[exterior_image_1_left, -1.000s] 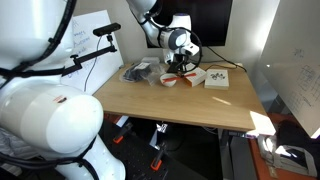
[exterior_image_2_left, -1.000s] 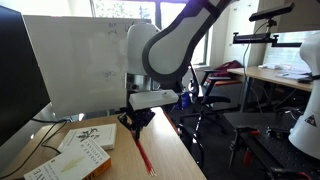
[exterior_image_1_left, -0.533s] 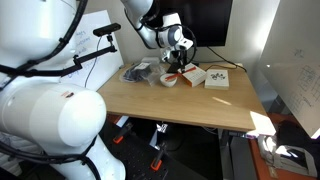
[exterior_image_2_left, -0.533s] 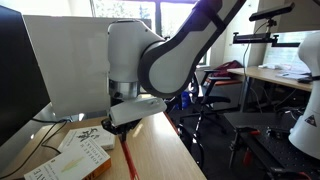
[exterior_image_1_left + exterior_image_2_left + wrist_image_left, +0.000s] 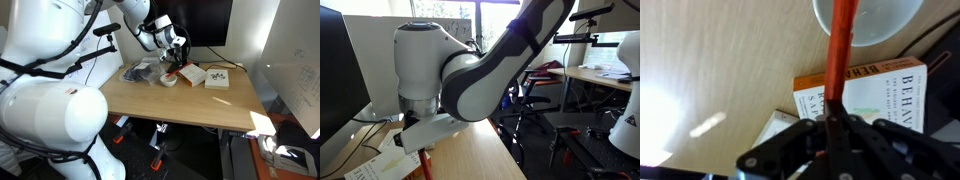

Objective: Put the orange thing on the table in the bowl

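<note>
The gripper moves down toward the white bowl's open inside next to release the orange thing, since its fingers still hang over the book beside it.
My gripper (image 5: pixel 830 122) is shut on the orange thing (image 5: pixel 840 50), a thin orange-red stick that runs from the jaws toward the white bowl (image 5: pixel 872 20). In the wrist view the stick's far end lies over the bowl's rim. In an exterior view the gripper (image 5: pixel 176 62) hangs just above the bowl (image 5: pixel 168 79) at the back of the tan table (image 5: pixel 180 105). In an exterior view the arm fills the frame and only a short piece of the stick (image 5: pixel 423 166) shows below the gripper (image 5: pixel 420 148).
A white book (image 5: pixel 885 90) lies under the gripper, beside the bowl. Two flat white boxes or books (image 5: pixel 217 79) lie to the bowl's right. Dark crumpled material (image 5: pixel 137 72) lies to its left. A monitor (image 5: pixel 200 20) stands behind.
The arm has carried the stick sideways toward the bowl. In an exterior view the arm swung left and now hides most of the scene.
</note>
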Robot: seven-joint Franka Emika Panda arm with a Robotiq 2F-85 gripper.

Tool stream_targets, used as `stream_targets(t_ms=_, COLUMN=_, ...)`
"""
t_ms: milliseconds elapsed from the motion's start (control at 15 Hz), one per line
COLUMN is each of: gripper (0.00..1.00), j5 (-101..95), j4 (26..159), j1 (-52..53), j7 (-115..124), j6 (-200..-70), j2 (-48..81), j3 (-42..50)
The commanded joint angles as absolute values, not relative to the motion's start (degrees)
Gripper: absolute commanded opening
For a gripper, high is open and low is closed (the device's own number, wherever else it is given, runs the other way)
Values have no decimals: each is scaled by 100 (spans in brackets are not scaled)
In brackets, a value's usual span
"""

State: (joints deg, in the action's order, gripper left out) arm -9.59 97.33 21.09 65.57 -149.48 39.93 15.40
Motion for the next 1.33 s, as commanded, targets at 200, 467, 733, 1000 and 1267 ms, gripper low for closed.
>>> stream_targets(t_ms=200, gripper=0, j5=-1362, j4=8807, j1=2351, j7=6773, j6=-14615, j2=4735, j3=1812)
stream_targets(t_ms=467, gripper=0, j5=-1321, j4=8434, j1=2368, j7=6638, j6=-14403, j2=5055, j3=1707)
stream_targets(t_ms=733, gripper=0, j5=-1578, j4=8301, j1=2650, j7=6803, j6=-14398, j2=5310, j3=1911)
stream_targets(t_ms=1000, gripper=0, j5=-1779, j4=8244, j1=2801, j7=6880, j6=-14402, j2=5437, j3=2048)
stream_targets(t_ms=1267, gripper=0, j5=-1775, j4=8145, j1=2750, j7=6863, j6=-14336, j2=5564, j3=2014)
